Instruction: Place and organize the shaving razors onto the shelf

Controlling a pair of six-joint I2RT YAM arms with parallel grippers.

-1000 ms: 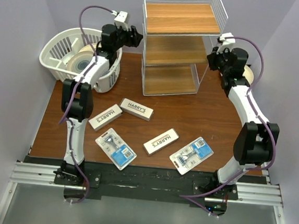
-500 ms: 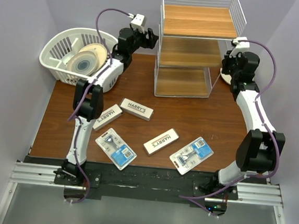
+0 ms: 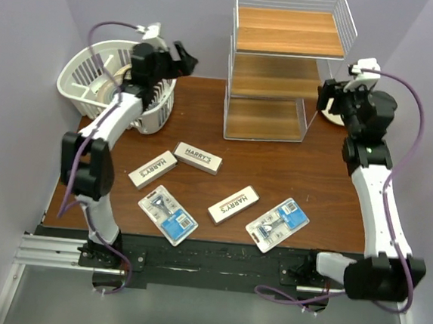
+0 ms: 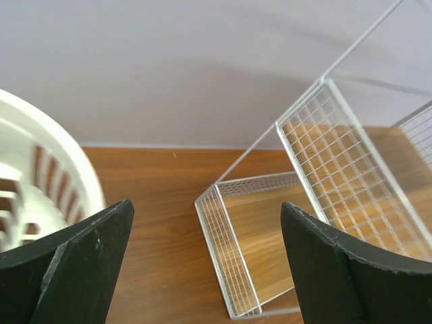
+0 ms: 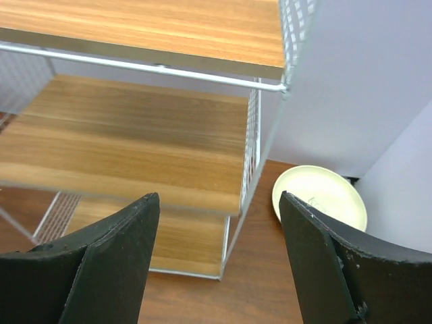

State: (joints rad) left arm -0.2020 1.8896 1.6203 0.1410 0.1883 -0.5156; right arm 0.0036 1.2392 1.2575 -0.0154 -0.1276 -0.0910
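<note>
My right gripper draws back from the shelf (image 3: pixel 285 66) and lowers next, tipping down onto the nearer blister-pack razor's handle (image 3: pixel 276 223), because that pack lies on its arm's side.
The shelf (image 3: pixel 285 66), a white wire rack with three wooden tiers, stands at the back of the table. Three white HARRY'S razor boxes (image 3: pixel 153 169) (image 3: pixel 198 157) (image 3: pixel 233 204) and two blister-pack razors (image 3: pixel 168 215) (image 3: pixel 277 224) lie on the table in front of it. My left gripper (image 3: pixel 182 57) hangs open to the left of the shelf, apart from it, and its wrist view shows the bottom tier (image 4: pixel 270 250) between wide fingers (image 4: pixel 74 263). At the shelf's right side my right gripper (image 3: pixel 323 95) is open and holds nothing. Its wrist view faces the middle tier (image 5: pixel 135 148).
A white slatted basket (image 3: pixel 106 84) with round plates in it stands at the back left, right under my left arm, and its rim shows in the left wrist view (image 4: pixel 40 189). A cream plate (image 5: pixel 320 196) lies right of the shelf by the wall.
The shelf has shifted to the right. Both grippers have opened and drawn away from it, the left back toward the basket, the right out to the right.
</note>
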